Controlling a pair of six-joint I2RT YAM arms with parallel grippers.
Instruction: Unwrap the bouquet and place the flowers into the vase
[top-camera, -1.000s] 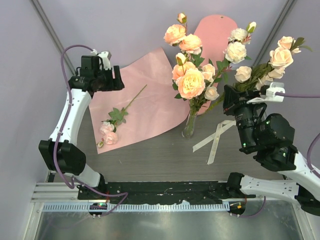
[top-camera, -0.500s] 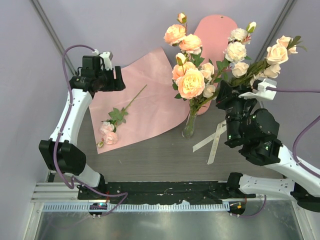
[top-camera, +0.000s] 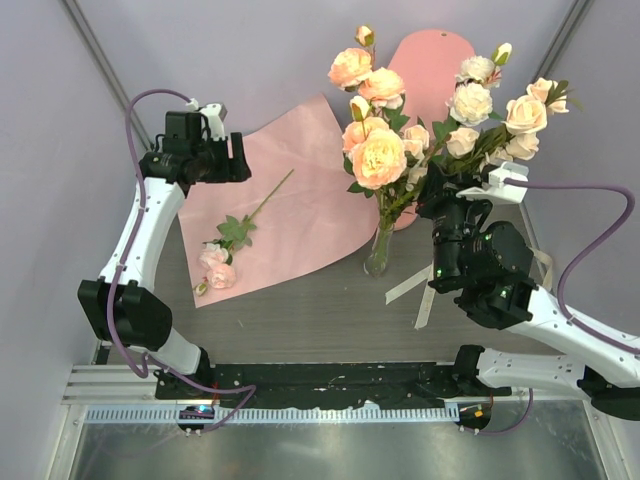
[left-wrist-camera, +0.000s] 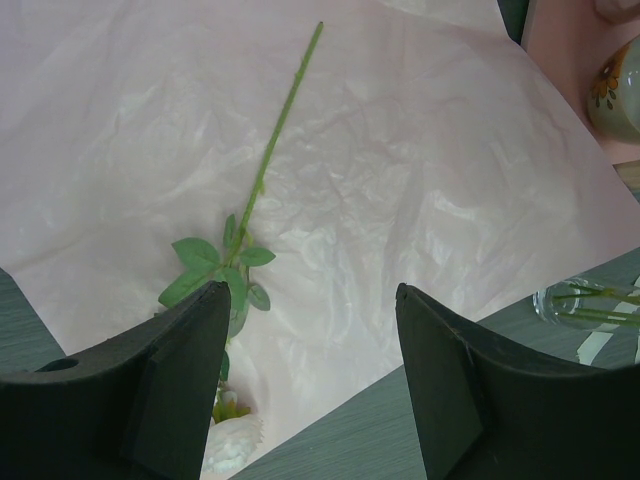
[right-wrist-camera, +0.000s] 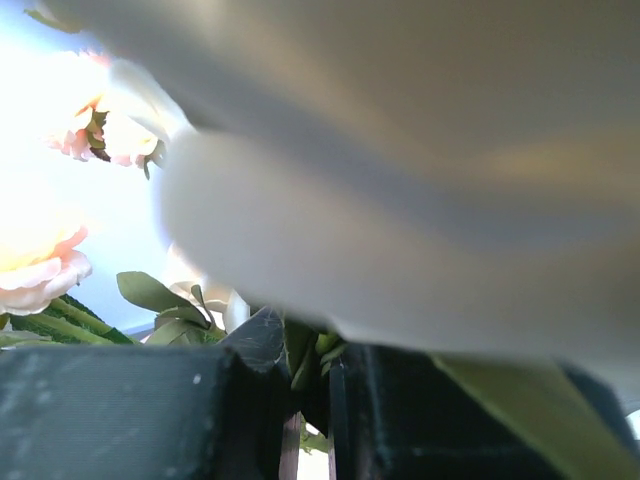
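My right gripper goes down and to the left in the top view to the vase's opening (top-camera: 386, 222) next to release the roses, since they're still beside it.
The bouquet is apart: its pink paper (top-camera: 300, 205) lies flat and the cream ribbon (top-camera: 425, 285) lies on the table. The clear vase (top-camera: 379, 255) holds several peach and cream flowers (top-camera: 380, 155). My right gripper (top-camera: 452, 183) is shut on the green stems (right-wrist-camera: 312, 365) of a spray of cream roses (top-camera: 520, 118), held in the air just right of the vase's flowers. A blurred pale petal (right-wrist-camera: 400, 200) fills much of the right wrist view. One pink flower (top-camera: 222, 265) lies on the paper, its stem (left-wrist-camera: 265, 170) below my open, empty left gripper (left-wrist-camera: 310, 290).
A pink oval shelf piece (top-camera: 432, 55) stands behind the vase. Grey walls close the left, back and right sides. The vase base (left-wrist-camera: 590, 300) shows at the right edge of the left wrist view, beside the paper's corner.
My right arm has carried the rose spray left, up against the flowers in the vase. The left arm and the flower on the paper have not moved.
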